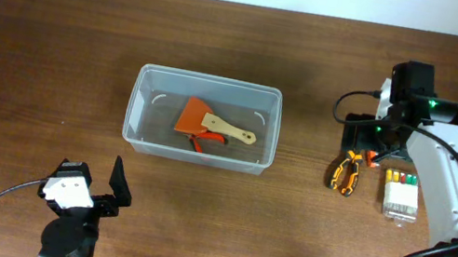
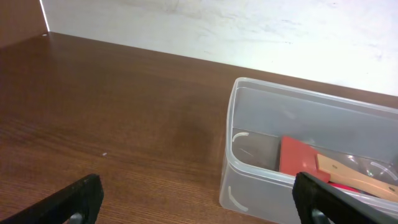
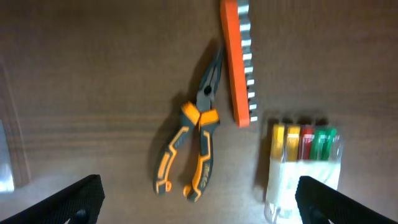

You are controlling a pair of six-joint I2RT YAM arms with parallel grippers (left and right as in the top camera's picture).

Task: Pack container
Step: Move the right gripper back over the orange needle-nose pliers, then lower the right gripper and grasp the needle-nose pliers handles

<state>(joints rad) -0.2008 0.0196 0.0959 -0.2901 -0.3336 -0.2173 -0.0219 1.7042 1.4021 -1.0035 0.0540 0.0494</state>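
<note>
The robot's right gripper will next move down and to its left in the overhead view, around the pliers' handle nearer the container, because the handles spread apart there.
The clear plastic container (image 1: pixel 209 79) stands at the table's middle. In it lies an orange scraper with a wooden handle (image 1: pixel 196 119), with a small red item under it. The left wrist view shows the container's near corner (image 2: pixel 311 93) and the scraper (image 2: pixel 298 158). My left gripper (image 1: pixel 94 179) is open and empty, in front of the container's left end (image 2: pixel 199 202). My right gripper (image 1: pixel 367 136) is open and empty above orange-handled pliers (image 3: pixel 193 149), right of the container.
Right of the container lie the pliers (image 1: pixel 346 175), an orange bit rack (image 3: pixel 237 62) and a small clear case with coloured bits (image 1: pixel 402 195), also in the right wrist view (image 3: pixel 301 158). A white wall runs along the table's far edge (image 2: pixel 249 31).
</note>
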